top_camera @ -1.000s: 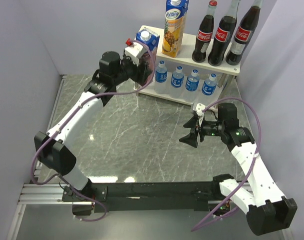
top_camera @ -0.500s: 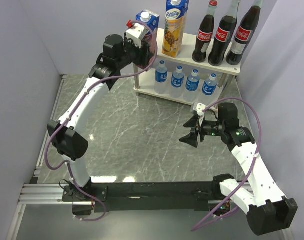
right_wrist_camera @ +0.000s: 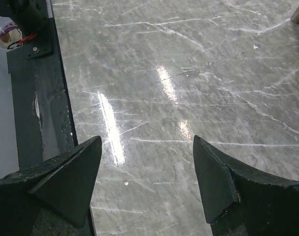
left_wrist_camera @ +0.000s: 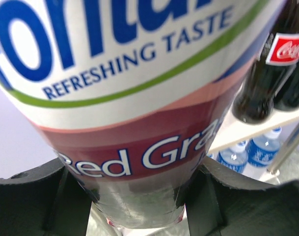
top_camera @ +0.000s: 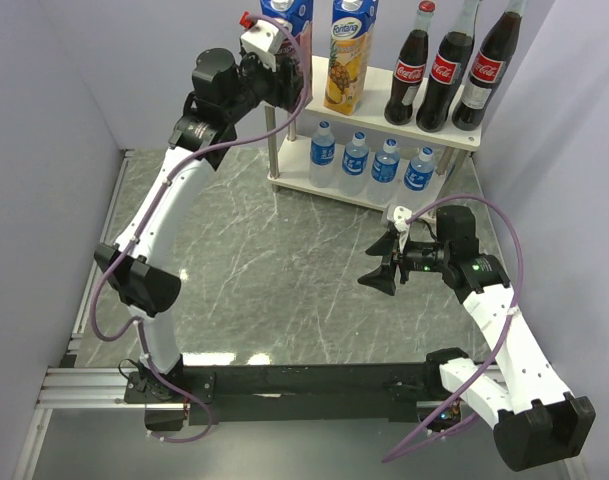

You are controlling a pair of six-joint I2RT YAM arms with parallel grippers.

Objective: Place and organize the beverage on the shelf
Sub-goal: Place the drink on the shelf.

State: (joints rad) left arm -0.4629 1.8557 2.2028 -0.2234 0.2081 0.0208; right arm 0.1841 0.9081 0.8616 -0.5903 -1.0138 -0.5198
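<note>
The marble still shows below the base of the grape carton point(top_camera: 296, 14), so my left gripper will carry the carton outward, then lower it onto the shelf's top board beside the pineapple carton and release it.
My left gripper point(top_camera: 287, 45) is shut on the grape juice carton point(top_camera: 296, 14), holding it high at the left end of the shelf point(top_camera: 374, 120), next to the pineapple carton point(top_camera: 349, 55). In the left wrist view the carton point(left_wrist_camera: 139, 98) fills the frame, with the black fingers point(left_wrist_camera: 36, 201) pressed on both of its sides. Whether its base touches the top board is hidden. Three Coca-Cola bottles point(top_camera: 450, 70) stand on the top board's right part. Several water bottles point(top_camera: 370, 158) line the lower board. My right gripper point(top_camera: 376, 278) hangs open over the marble table point(right_wrist_camera: 188, 73), holding nothing.
Lilac walls close in the table on the left, back and right. The black base rail point(top_camera: 304, 380) runs along the near edge, and shows in the right wrist view as a dark strip point(right_wrist_camera: 31, 98). A metal shelf leg point(top_camera: 274, 140) stands under the left gripper.
My left arm has lifted the grape carton up and back, from beside the shelf's left end to the height of the top board. The right arm has not moved.
</note>
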